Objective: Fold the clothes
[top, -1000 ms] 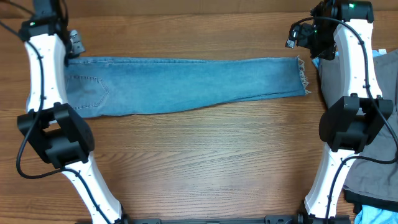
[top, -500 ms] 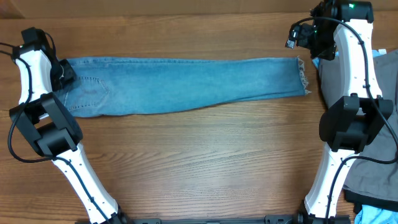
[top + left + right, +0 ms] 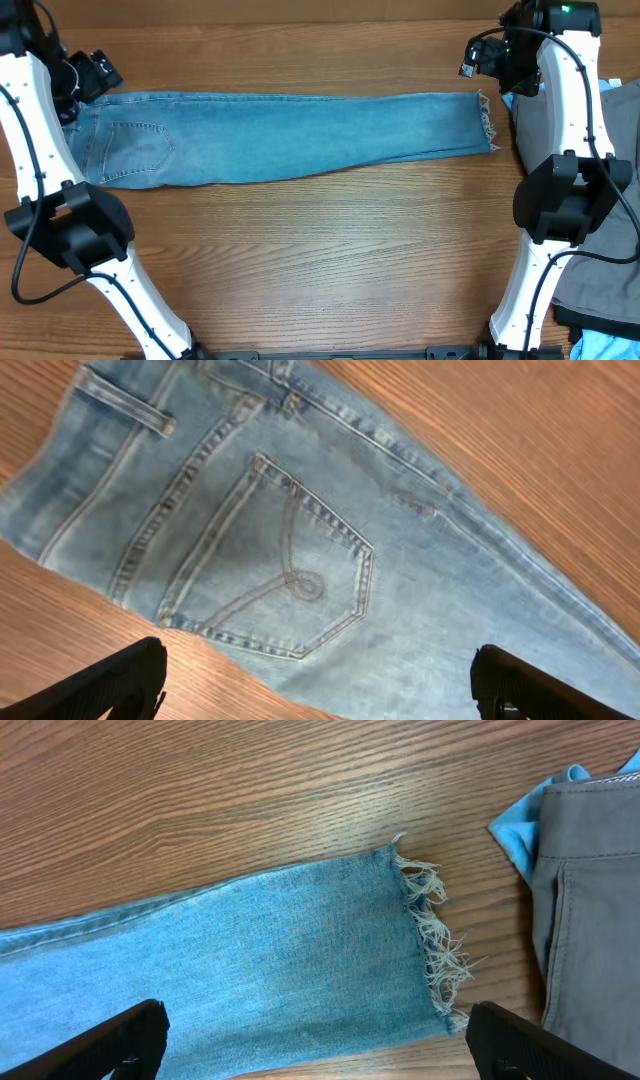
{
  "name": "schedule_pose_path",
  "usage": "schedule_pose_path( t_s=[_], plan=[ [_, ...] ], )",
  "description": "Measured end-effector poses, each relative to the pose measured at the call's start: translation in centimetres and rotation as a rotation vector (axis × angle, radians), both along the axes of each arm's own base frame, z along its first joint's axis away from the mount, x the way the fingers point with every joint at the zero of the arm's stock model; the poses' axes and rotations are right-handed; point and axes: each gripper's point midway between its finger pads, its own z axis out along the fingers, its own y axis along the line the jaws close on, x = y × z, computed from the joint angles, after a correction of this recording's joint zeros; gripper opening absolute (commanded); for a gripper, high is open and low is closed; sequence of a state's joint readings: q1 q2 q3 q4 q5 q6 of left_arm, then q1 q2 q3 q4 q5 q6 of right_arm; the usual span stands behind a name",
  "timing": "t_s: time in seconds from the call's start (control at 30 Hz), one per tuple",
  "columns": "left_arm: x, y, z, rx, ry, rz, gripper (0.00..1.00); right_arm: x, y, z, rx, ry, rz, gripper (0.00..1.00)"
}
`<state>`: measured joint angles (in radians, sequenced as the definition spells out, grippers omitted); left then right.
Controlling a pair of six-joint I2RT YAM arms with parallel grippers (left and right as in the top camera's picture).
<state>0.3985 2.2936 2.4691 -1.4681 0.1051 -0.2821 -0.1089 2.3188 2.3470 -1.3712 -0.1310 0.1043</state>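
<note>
Next, my right gripper moves down, fingers open, onto the frayed hem's near corner, since bare wood beside it leaves the fingers room to close.
The light-blue jeans (image 3: 300,135) lie flat in one long folded strip across the far half of the table, waist to the left, frayed hem (image 3: 488,120) to the right. My left gripper (image 3: 88,75) hovers open above the waist end; in the left wrist view the back pocket (image 3: 290,560) lies under the left gripper (image 3: 320,695), and nothing sits between its fingers. My right gripper (image 3: 478,62) hangs open over the hem end; the right wrist view has the frayed hem (image 3: 432,935) below the right gripper (image 3: 320,1050), apart from it.
Grey trousers (image 3: 605,270) are heaped along the table's right edge, also in the right wrist view as grey trousers (image 3: 590,900). A bright-blue garment (image 3: 520,830) peeks from beneath them, and more bright-blue cloth (image 3: 590,346) shows at the bottom right corner.
My left gripper has opened, let go of the jeans' waist and drawn back to the far left. The waist end lies flat, where it was before. The right arm has not moved.
</note>
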Motion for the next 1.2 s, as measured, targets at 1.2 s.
schedule_pose_path(
  t_s=[1.2],
  plan=[
    [0.1,-0.1,-0.2,-0.012,0.000,-0.002,1.00,-8.1,-2.7,-12.3,0.290,0.219,0.082,0.82]
  ],
)
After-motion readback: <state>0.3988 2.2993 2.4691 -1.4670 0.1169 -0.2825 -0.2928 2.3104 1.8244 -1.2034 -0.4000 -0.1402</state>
